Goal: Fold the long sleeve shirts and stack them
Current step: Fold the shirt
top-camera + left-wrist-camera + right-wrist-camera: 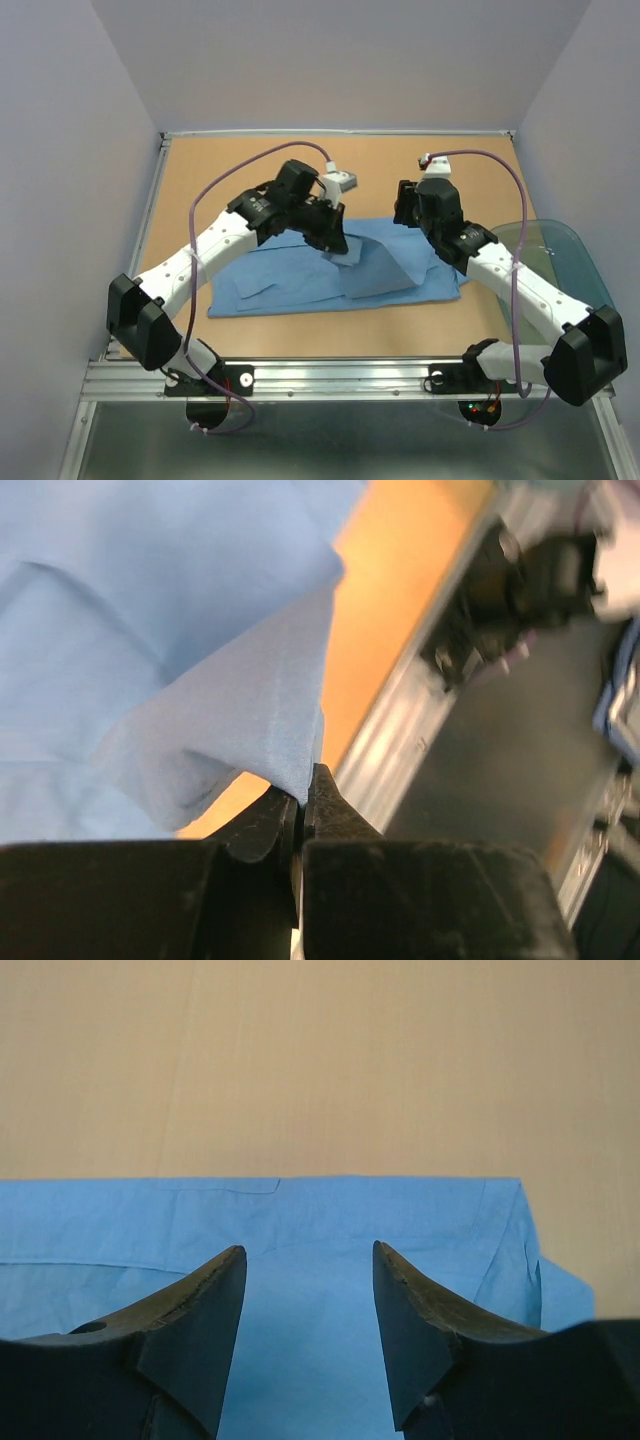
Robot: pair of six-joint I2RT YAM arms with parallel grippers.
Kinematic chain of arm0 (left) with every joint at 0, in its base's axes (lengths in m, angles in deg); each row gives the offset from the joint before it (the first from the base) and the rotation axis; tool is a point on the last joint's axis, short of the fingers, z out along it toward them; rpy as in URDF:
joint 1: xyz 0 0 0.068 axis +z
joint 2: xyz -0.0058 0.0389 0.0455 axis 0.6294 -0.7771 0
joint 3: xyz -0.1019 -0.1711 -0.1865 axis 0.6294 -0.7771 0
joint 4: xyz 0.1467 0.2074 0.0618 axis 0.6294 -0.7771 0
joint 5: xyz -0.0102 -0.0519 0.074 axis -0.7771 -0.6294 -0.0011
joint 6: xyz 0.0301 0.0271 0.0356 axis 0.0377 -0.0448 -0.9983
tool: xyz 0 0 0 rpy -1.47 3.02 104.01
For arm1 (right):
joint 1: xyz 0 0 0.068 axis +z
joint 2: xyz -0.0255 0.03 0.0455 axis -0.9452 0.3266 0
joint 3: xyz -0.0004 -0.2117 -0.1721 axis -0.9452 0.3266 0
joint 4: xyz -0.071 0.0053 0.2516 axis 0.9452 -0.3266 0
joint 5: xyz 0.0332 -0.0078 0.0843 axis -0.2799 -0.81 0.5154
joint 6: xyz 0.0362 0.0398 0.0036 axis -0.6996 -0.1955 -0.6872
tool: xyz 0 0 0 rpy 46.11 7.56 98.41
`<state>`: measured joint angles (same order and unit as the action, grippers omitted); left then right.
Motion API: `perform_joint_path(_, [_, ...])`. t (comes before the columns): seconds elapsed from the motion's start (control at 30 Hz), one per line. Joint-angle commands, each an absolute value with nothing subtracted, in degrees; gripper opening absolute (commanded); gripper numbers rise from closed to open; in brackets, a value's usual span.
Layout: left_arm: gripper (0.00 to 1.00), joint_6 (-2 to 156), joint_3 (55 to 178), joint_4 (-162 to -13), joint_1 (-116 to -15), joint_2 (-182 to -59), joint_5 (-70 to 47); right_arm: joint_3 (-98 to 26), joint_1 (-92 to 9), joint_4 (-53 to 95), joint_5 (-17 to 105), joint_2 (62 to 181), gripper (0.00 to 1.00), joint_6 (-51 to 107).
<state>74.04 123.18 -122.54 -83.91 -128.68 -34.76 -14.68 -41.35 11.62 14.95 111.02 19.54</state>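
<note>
The corner of the shirt still hangs lifted, so the left gripper needs to carry it to the left in the top view and down onto the flat shirt.
A light blue long sleeve shirt (300,280) lies spread on the tan table. My left gripper (335,250) is shut on a fold of the shirt (250,710) and holds that part lifted above the rest; in the left wrist view the cloth is pinched at the fingertips (305,795). My right gripper (408,215) is open and empty, just above the shirt's far right part. In the right wrist view its fingers (200,1310) frame flat blue cloth (310,1290) near the shirt's edge.
A translucent teal tub (555,255) stands at the right edge of the table, beside the right arm. A metal rail (330,375) runs along the near table edge. Bare tabletop (240,160) lies beyond the shirt.
</note>
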Motion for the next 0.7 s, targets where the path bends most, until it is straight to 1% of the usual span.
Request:
perform_joint_path(0.0, [0.00, 76.7, 117.9, -116.9, -74.1, -126.0, -40.1, -13.0, -41.8, 11.3, 14.1, 109.3, 0.59, 19.2])
perform_joint_path(0.1, [0.00, 78.2, 113.1, -115.6, -67.2, -125.9, -40.9, -12.5, -41.8, 11.1, 15.0, 109.2, 0.59, 19.3])
perform_joint_path(0.2, [0.00, 80.3, 108.9, -112.7, -63.1, -125.0, -42.0, -11.8, -41.8, 10.9, 15.4, 109.0, 0.59, 19.2])
perform_joint_path(0.23, [0.00, 80.9, 105.8, -111.3, -60.8, -124.8, -42.8, -11.6, -41.8, 10.9, 15.6, 109.0, 0.59, 19.3])
perform_joint_path(0.43, [0.00, 83.8, 96.5, -107.1, -53.9, -123.2, -44.9, -11.1, -41.8, 10.8, 17.2, 109.1, 0.60, 19.9])
perform_joint_path(0.53, [0.00, 84.1, 94.2, -105.7, -49.8, -122.5, -45.1, -11.2, -41.8, 10.8, 18.3, 109.5, 0.61, 20.3])
perform_joint_path(0.67, [0.00, 83.9, 93.2, -105.6, -46.8, -122.9, -44.6, -11.2, -41.8, 10.8, 20.2, 110.0, 0.62, 20.7])
